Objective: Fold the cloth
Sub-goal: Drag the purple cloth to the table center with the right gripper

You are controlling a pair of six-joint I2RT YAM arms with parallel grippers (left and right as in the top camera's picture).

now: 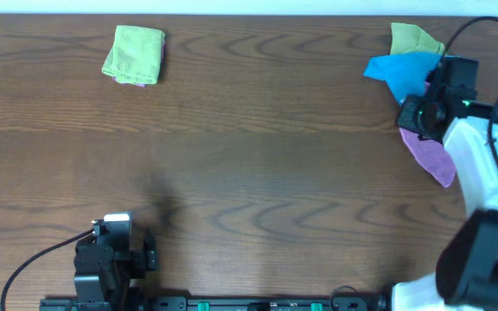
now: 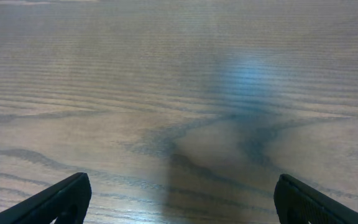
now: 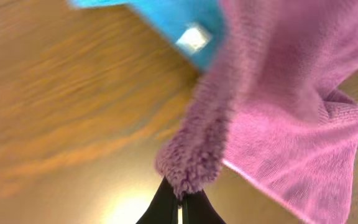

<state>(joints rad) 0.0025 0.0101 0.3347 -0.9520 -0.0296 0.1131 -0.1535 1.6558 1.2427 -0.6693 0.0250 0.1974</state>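
The fluffy edge goes back and to the left in the overhead view with my right gripper next, onto the table's middle, because bare wood lies open there.
A purple cloth (image 1: pixel 433 155) lies at the far right of the table, partly under my right arm. My right gripper (image 1: pixel 411 114) is shut on a fluffy edge of it; in the right wrist view the purple cloth (image 3: pixel 278 93) hangs from the closed fingertips (image 3: pixel 179 202) above the wood. A blue cloth (image 1: pixel 399 71) lies beside it, and its corner with a white tag (image 3: pixel 193 38) shows behind the purple one. My left gripper (image 2: pixel 179 199) is open and empty over bare table at the front left, also seen in the overhead view (image 1: pixel 111 255).
A folded green cloth (image 1: pixel 134 54) lies at the back left. Another green cloth (image 1: pixel 413 39) lies at the back right, behind the blue one. A black cable (image 1: pixel 482 30) loops over the right arm.
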